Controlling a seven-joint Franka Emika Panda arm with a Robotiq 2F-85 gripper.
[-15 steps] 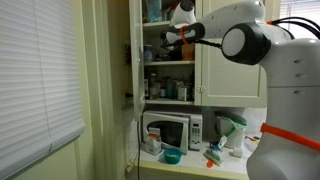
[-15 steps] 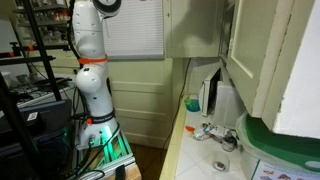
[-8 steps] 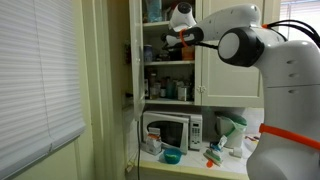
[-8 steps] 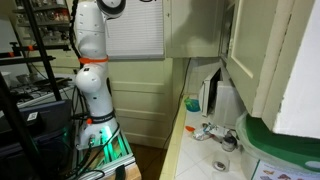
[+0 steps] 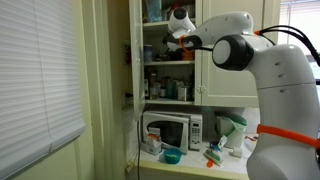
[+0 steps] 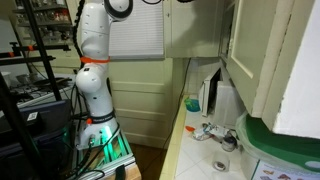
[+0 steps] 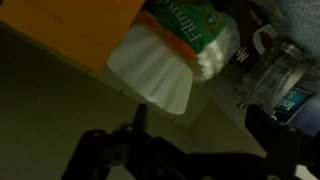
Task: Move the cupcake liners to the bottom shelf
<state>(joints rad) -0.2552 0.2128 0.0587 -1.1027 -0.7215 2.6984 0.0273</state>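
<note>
The robot will next move its gripper slightly outward onto the fluted near edge of the coffee filters, and then it will close the gripper.
In the wrist view the coffee filters (image 7: 158, 68) are a white fluted stack, wider at one end, in a printed wrapper, lying on a shelf board straight ahead. My gripper (image 7: 200, 125) is open, its two dark fingers apart just short of the stack and holding nothing. In an exterior view my gripper (image 5: 176, 39) reaches into an upper shelf of the cream cupboard, and the filters do not show there. The bottom shelf (image 5: 171, 102), with dark bottles and jars, lies one level below.
Glass jars (image 7: 270, 70) stand beside the filters. Below the cupboard a microwave (image 5: 168, 130) and a teal bowl (image 5: 172, 156) sit on the counter. The top of the picture cuts off my hand in an exterior view; the arm's base (image 6: 92, 95) stands left of the sink counter.
My arm has pushed further left into the cupboard, bringing the gripper deeper onto the upper shelf. The gripper is still empty.
</note>
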